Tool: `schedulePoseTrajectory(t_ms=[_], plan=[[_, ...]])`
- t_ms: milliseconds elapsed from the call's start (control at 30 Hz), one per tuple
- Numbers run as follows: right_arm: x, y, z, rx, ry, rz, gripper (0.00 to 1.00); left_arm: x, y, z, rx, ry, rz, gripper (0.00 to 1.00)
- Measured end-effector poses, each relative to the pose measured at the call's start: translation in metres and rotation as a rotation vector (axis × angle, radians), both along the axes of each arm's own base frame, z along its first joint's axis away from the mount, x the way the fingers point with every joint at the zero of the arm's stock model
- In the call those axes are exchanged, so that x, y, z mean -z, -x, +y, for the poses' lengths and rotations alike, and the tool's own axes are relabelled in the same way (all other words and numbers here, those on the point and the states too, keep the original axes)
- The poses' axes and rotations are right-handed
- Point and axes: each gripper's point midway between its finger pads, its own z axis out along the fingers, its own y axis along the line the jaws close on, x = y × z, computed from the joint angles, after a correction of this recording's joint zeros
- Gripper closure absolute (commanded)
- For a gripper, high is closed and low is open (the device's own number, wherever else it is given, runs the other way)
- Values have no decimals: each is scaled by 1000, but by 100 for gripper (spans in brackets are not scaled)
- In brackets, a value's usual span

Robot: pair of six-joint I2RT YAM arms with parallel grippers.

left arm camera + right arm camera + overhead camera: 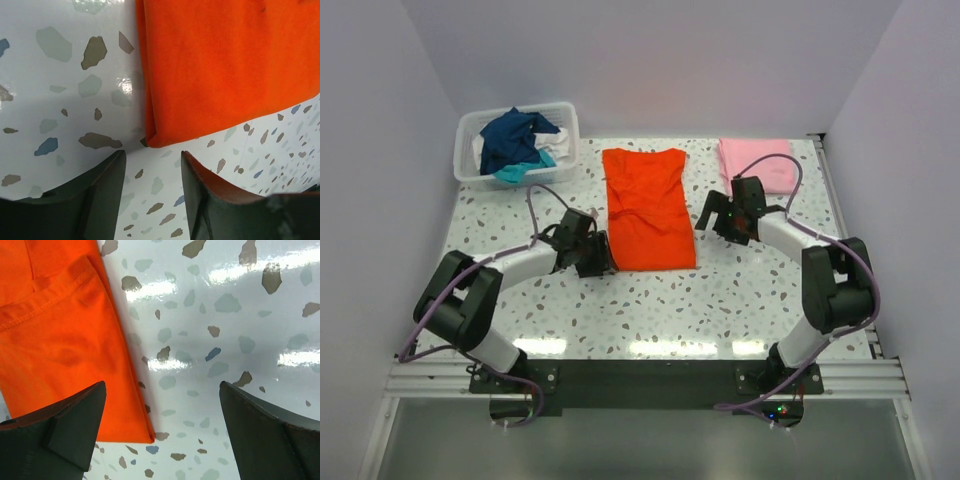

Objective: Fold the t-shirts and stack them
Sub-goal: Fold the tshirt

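Note:
The right gripper will next move down and back onto the orange-red t-shirt's free near corner [695, 266] [150, 439], because the left gripper is already at the t-shirt's other near corner.
The orange-red t-shirt [648, 208] lies flat in the table's middle, folded lengthwise into a long rectangle. My left gripper [597, 254] is open and empty just off the shirt's near left corner [155, 140]. My right gripper [718, 218] is open wide and empty beside the shirt's right edge [75, 340], one finger over the cloth. A folded light pink t-shirt [757, 163] lies at the back right. Navy, teal and white shirts [518, 140] are heaped in the basket.
The translucent white plastic basket [468, 125] stands at the back left. The terrazzo table [650, 310] has a metal rail along its right edge [840, 215]. Purple walls close in on three sides.

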Motion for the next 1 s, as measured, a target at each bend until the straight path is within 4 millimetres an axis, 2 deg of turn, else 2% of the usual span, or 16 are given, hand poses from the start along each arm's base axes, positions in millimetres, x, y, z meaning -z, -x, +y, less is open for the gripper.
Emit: schedulePoseTrajectory(t_ms=[200, 300, 333, 400, 467, 667, 833, 933, 967, 1000], plan=[[-18, 12, -2, 4, -21, -50, 1, 4, -5, -6, 10, 10, 2, 56], [-18, 20, -3, 2, -25, -49, 1, 7, -9, -8, 8, 10, 2, 69], [-17, 23, -3, 1, -24, -45, 1, 7, -10, -8, 9, 10, 4, 78], [-13, 29, -5, -1, -24, -35, 1, 10, -12, -10, 12, 7, 7, 86], [-11, 36, -5, -5, -26, -23, 1, 11, -13, -11, 21, 7, 5, 99], [-4, 55, 8, -64, -97, 10, 2, 12, -13, -11, 21, 12, -2, 100], [6, 76, 30, -143, -122, 55, 10, 12, -10, -10, 22, 17, -11, 100], [8, 80, 45, -183, -133, 59, 23, 12, -8, -10, 21, 18, -15, 100], [12, 81, 49, -189, -137, 69, 33, 12, -8, -9, 21, 18, -16, 100], [16, 83, 51, -196, -141, 82, 35, 12, -8, -9, 21, 18, -16, 100]])
